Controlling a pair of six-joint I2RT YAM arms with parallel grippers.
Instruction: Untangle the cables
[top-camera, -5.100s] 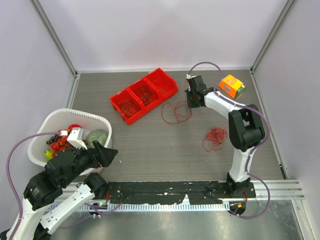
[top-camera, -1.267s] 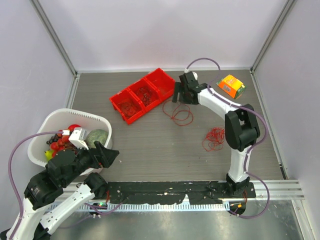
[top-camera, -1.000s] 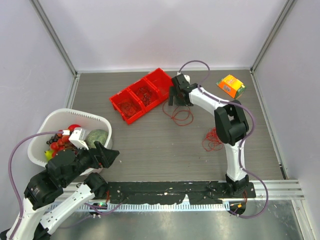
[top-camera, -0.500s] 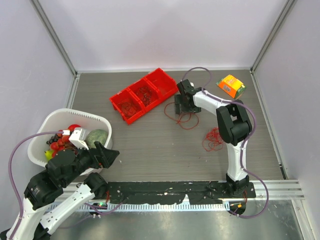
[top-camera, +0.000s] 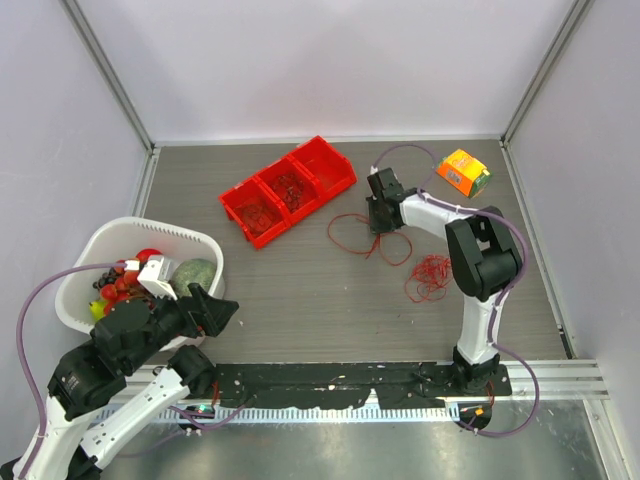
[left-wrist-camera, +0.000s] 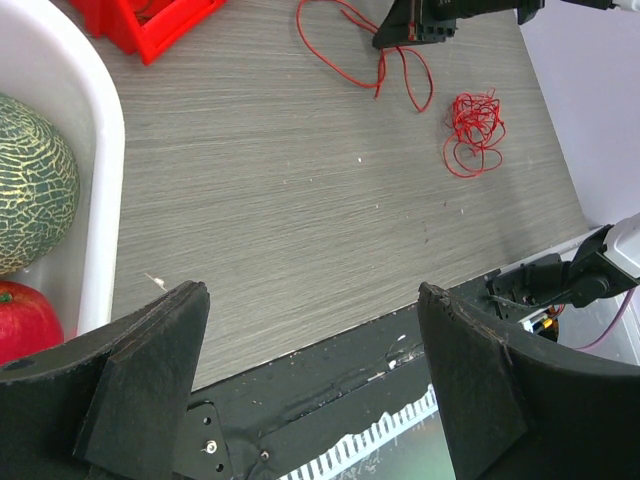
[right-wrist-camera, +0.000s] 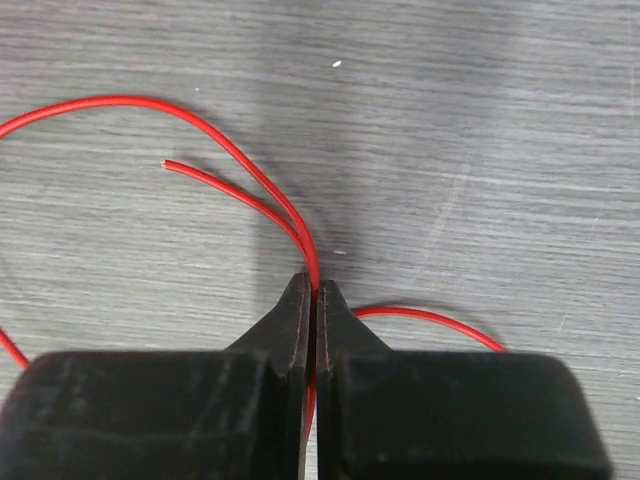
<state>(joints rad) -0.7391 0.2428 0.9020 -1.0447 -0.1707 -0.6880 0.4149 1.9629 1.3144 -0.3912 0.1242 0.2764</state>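
Observation:
The bin's empty section (top-camera: 322, 164) lies outward and to the left of my right gripper in the top view, so I need to lift my right gripper over it and release the red cable.
One thin red cable (top-camera: 349, 238) lies in a loose loop on the grey table, right of centre. My right gripper (top-camera: 376, 226) is down on it, shut on the red cable (right-wrist-camera: 243, 149). The strand runs between the closed tips (right-wrist-camera: 314, 290), and a free end lies just to the left. A second red cable, a scribbly clump (top-camera: 431, 277), sits apart to the near right, and the left wrist view shows that clump (left-wrist-camera: 473, 122) too. My left gripper (top-camera: 214, 312) hovers near the front left by the basket. It stays open (left-wrist-camera: 315, 385) with nothing between its fingers.
A red three-compartment bin (top-camera: 288, 190) holding more wire stands at the back centre. A white basket (top-camera: 200, 240) with a melon (left-wrist-camera: 30, 190) and other fruit is at the left. An orange box (top-camera: 463, 172) sits at the back right.
My right gripper moved from beside the red bin to the right and nearer, then shut on the looped cable. The loop shifted a little with it. The left arm stayed still.

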